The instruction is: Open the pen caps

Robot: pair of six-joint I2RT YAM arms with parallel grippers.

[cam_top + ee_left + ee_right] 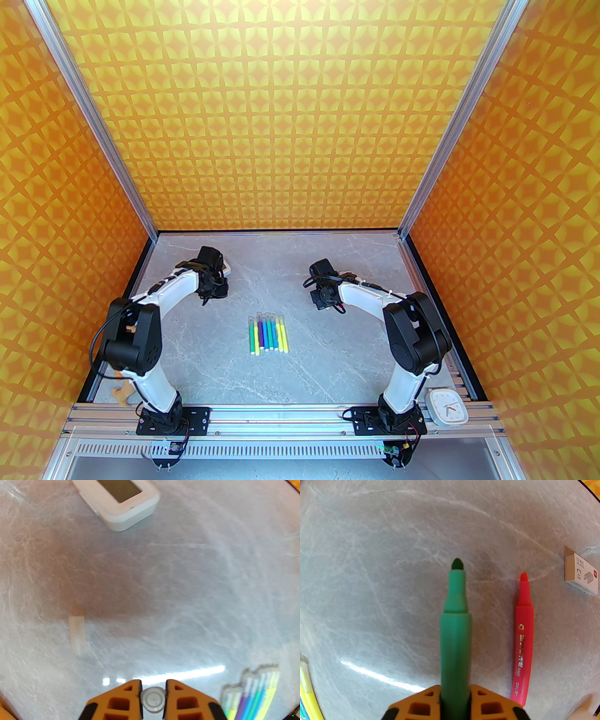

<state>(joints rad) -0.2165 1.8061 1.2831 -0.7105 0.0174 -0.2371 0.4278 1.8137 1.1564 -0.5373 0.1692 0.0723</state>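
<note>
I will next lower the uncapped green pen with my right gripper to the bare tabletop beside the red pen (522, 644) and let go of it clear of the row, because that spot is below.
Several capped pens (268, 333) lie side by side in a row at mid-table, their translucent pen caps (252, 682) pointing away from the arm bases. My left gripper (153, 688) is shut on one loose cap (153, 700), seen end-on between the orange fingers. It hovers left of the row (213, 291). Another loose cap (77, 634) lies on the table ahead of it. My right gripper (455, 691) is shut on an uncapped green pen (455, 630), tip pointing forward, to the right of the row (323, 301). An uncapped red pen (522, 644) lies on the table beside it.
A white rectangular device (119, 501) sits on the table beyond the left gripper. A small staples box (581, 573) lies right of the red pen. A white clock (446, 405) rests on the frame near the right arm's base. Orange patterned walls enclose the grey marble table (281, 375).
</note>
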